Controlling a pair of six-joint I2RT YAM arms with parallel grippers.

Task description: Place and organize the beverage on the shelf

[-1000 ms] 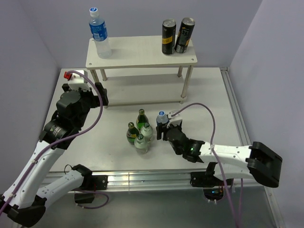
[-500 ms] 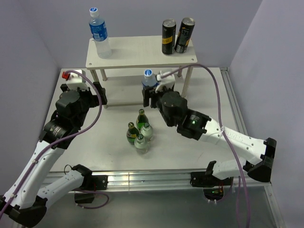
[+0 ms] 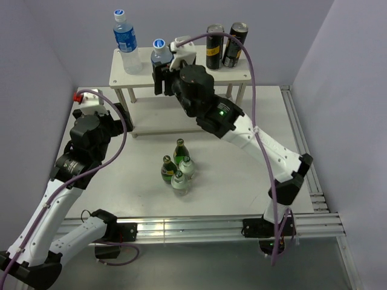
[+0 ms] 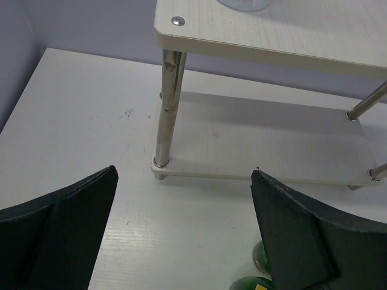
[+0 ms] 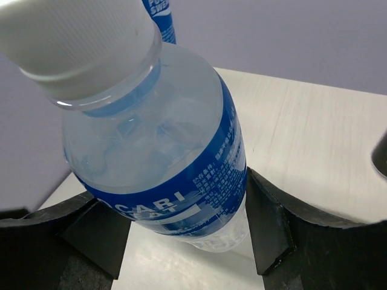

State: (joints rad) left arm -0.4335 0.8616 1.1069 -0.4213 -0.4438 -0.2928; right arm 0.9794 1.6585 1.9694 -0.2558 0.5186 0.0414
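Observation:
My right gripper will next move outward and to the left in the top view to release its bottle on the shelf's bare board (image 3: 147, 67), beside the matching bottle.
My right gripper (image 3: 161, 77) is shut on a clear plastic bottle with a blue label and cap (image 3: 160, 55). It holds the bottle upright over the top board of the cream-white shelf (image 3: 181, 75). The wrist view shows both pads (image 5: 273, 225) pressed on the bottle (image 5: 166, 151); I cannot tell whether its base touches the board. A second blue-label bottle (image 3: 126, 43) stands at the board's left end. Two dark green (image 3: 179, 150) and two clear glass bottles (image 3: 179, 182) cluster on the table. My left gripper (image 3: 123, 115) is open and empty left of the shelf.
Two dark cans (image 3: 224, 46) stand at the right end of the shelf's top board. In the left wrist view the shelf's front left leg (image 4: 169, 109) and lower board (image 4: 272, 142) lie ahead, with green bottles (image 4: 261, 279) at the bottom edge. Walls enclose the table.
My right arm has lifted the blue-label bottle from the table beside the glass bottles up to the shelf's top board. My left gripper has drawn back slightly.

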